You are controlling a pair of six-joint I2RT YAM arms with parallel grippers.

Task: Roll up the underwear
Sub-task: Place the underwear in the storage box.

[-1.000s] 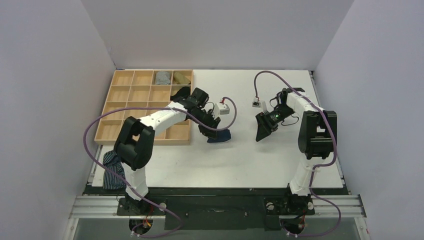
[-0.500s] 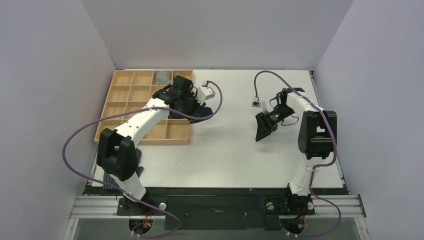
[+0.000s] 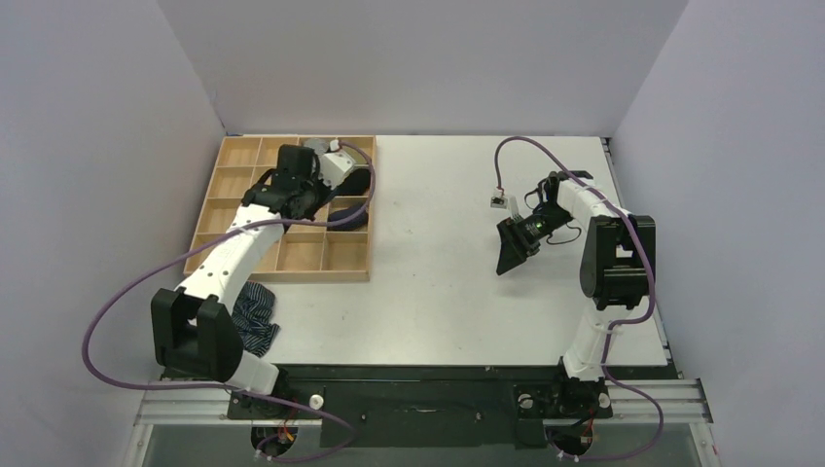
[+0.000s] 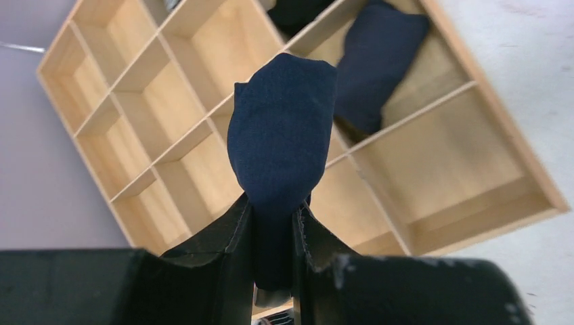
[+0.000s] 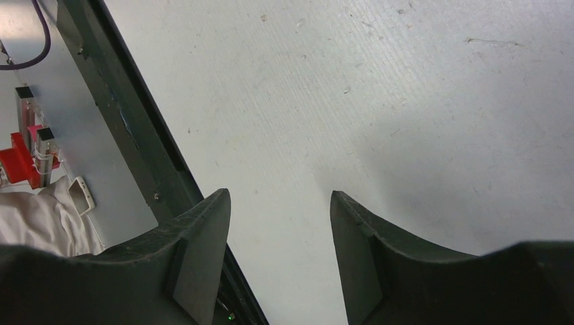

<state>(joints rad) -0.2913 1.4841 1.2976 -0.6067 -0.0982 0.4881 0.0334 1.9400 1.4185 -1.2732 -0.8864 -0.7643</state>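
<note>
My left gripper needs to move the navy roll down and outward into the empty cell (image 4: 222, 53) beside the black item and release it, because the cell is below and outward of my gripper.
The underwear (image 4: 281, 145) is a compact navy-blue roll. My left gripper (image 4: 274, 206) is shut on its lower end and holds it above the middle cells of the wooden tray (image 4: 474, 145). In the top view the left gripper (image 3: 279, 195) hangs over the tray (image 3: 226, 204), and the roll is hidden under it. My right gripper (image 3: 511, 248) is open and empty, low over the bare white table right of centre; it also shows in the right wrist view (image 5: 279, 223).
A second navy roll (image 4: 379, 61) lies in a right-hand tray cell (image 3: 347, 213). A black item (image 3: 356, 181) fills the cell behind it. A grey roll (image 3: 316, 151) sits in the back row. A striped garment (image 3: 255, 319) lies by the left arm's base.
My left arm has swung left from the table's middle to over the tray, carrying the navy roll. The striped garment is still partly hidden. The right arm has not moved.
</note>
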